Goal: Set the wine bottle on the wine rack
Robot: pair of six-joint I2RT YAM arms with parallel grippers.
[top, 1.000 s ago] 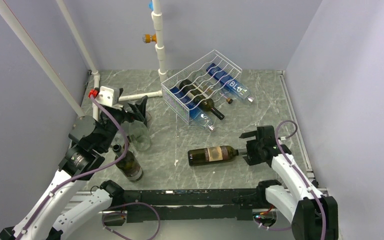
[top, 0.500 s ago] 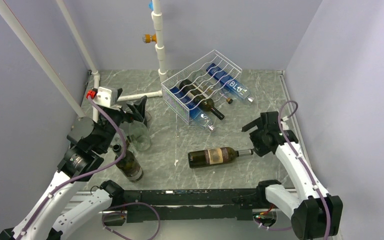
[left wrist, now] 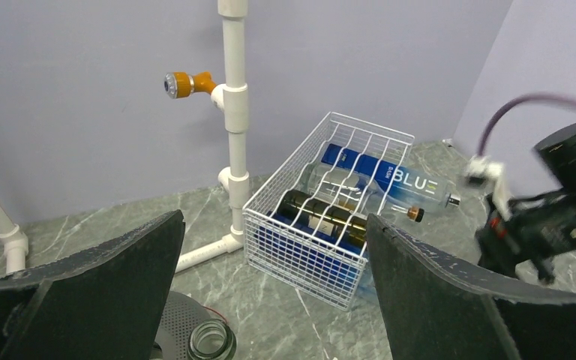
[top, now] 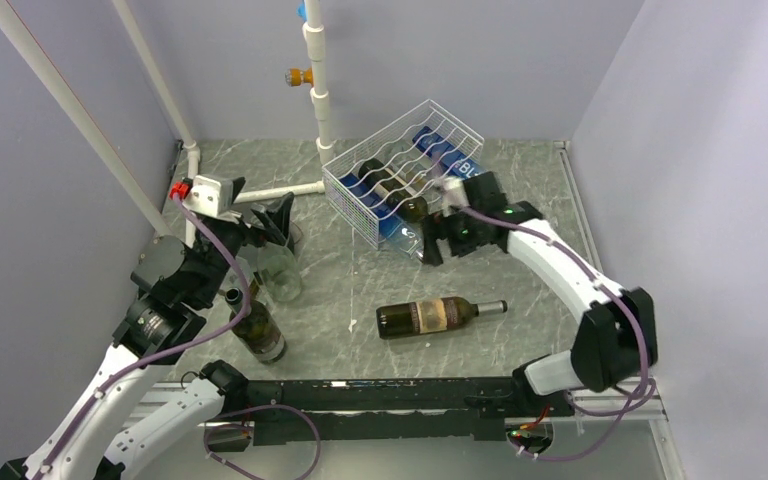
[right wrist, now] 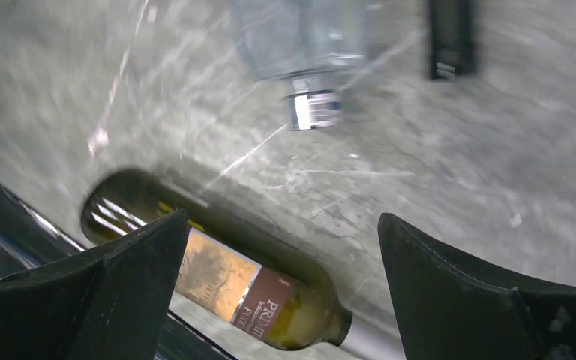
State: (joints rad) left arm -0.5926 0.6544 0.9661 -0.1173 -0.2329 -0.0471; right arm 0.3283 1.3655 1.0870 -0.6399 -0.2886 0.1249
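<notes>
The bottle is below and back of my right gripper, slanted across the fingers. My right gripper will next move back and down and turn its fingers astride the tan label (top: 431, 316) (right wrist: 219, 274).
A green wine bottle (top: 430, 315) with a tan and maroon label lies on its side on the marble table, neck to the right. In the right wrist view it (right wrist: 229, 281) lies below and between my open fingers, untouched. My right gripper (top: 432, 245) (right wrist: 281, 289) hovers open at the front of the white wire wine rack (top: 380, 160) (left wrist: 311, 255), above and behind the lying bottle. The rack holds a dark bottle (top: 405, 200) and blue-and-clear ones (left wrist: 409, 184). My left gripper (top: 278, 222) (left wrist: 274, 292) stands open at the left, empty, facing the rack.
An upright dark bottle (top: 255, 330) and a clear glass bottle (top: 280, 272) (left wrist: 211, 341) stand by the left arm. A white pipe stand (top: 318, 80) with an orange valve (left wrist: 184, 82) rises behind the rack. A capped clear bottle neck (right wrist: 311, 109) pokes out near my right gripper.
My right arm has lifted away from the lying bottle's neck and swung up and left to the rack's front. The bottle stays on the table. The left arm barely moved.
</notes>
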